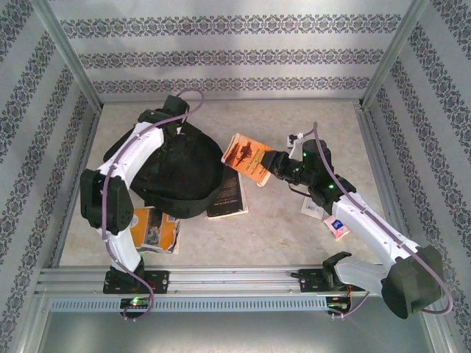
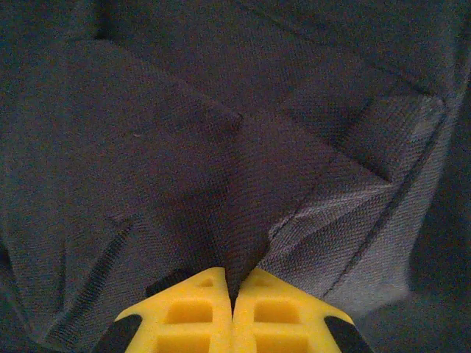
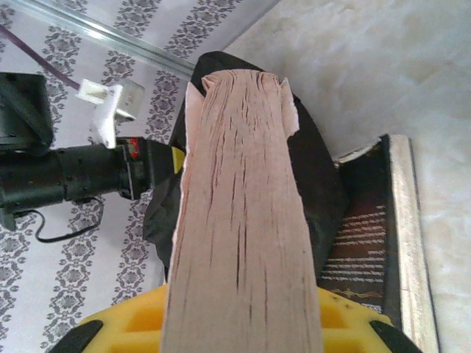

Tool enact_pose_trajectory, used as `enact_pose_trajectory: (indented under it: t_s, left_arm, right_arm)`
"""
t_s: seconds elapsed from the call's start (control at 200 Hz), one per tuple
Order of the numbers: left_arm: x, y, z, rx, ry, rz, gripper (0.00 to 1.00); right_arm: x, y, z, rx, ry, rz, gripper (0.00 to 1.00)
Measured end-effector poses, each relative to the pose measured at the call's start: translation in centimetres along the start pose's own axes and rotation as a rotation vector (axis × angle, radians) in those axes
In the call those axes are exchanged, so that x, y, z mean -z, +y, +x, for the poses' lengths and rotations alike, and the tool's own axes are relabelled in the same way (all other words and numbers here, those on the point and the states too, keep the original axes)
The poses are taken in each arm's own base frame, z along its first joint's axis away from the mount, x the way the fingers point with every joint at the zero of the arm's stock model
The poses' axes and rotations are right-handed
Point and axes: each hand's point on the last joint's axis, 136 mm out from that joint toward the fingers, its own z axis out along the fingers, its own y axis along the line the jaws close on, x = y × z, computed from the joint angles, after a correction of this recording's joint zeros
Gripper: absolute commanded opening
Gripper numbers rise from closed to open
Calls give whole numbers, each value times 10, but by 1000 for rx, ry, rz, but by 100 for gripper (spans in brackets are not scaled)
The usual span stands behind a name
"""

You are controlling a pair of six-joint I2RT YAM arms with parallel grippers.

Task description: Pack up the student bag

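Observation:
My left gripper rises and moves away from the orange-covered book (image 1: pixel 246 157) next. Then it opens to let go of the raised fold, as the cloth sits between its fingers.
The student bag (image 1: pixel 184 176) is a big black fabric backpack lying at the left middle of the table. My left gripper (image 1: pixel 175 131) reaches down onto its far side. In the left wrist view the yellow fingers (image 2: pixel 199 309) are shut on a raised fold of the bag's black cloth (image 2: pixel 243 191). My right gripper (image 1: pixel 274 165) is shut on an orange-covered book (image 1: pixel 246 157), held above the table just right of the bag. Its pale page edges (image 3: pixel 239 220) run up between the yellow fingers (image 3: pixel 125 327), with the bag (image 3: pixel 320 176) behind them.
A dark book (image 1: pixel 228 195) lies flat against the bag's right side, its cover (image 3: pixel 368 243) under the held book. Another book (image 1: pixel 154 229) lies near the left arm's base. Two small cards (image 1: pixel 338 227) lie under the right arm. Metal frame rails and patterned walls ring the table.

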Motion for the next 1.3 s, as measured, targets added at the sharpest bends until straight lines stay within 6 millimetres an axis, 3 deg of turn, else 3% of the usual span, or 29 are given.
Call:
enact_pose_trajectory:
  t_s: [0.165, 0.31, 0.555, 0.724, 0.859, 1.034, 1.139, 1.299]
  left_arm:
    - [49, 10, -20, 60, -108, 59, 0]
    - [70, 10, -21, 87, -137, 109, 0]
    - [74, -3, -15, 117, -111, 202, 0]
    - [75, -9, -15, 147, -100, 253, 0]
    - [76, -10, -15, 161, -99, 263, 0]
    - [83, -6, -16, 197, -114, 280, 0]
    - [86, -5, -18, 213, -123, 291, 0]
    - [87, -6, -19, 227, -124, 311, 0]
  right_arm:
    - [-8, 11, -7, 39, 22, 8, 13]
    - [-13, 4, -9, 43, 34, 53, 13]
    - [-25, -10, -2, 13, 92, 98, 11]
    - [-25, -7, 3, -35, 121, 79, 8]
    - [-8, -7, 2, -70, 107, 102, 1]
    - [29, 5, -4, -148, 34, 89, 0]
    - [39, 8, 9, -209, 43, 67, 0]
    - [33, -1, 36, -284, 114, 89, 0]
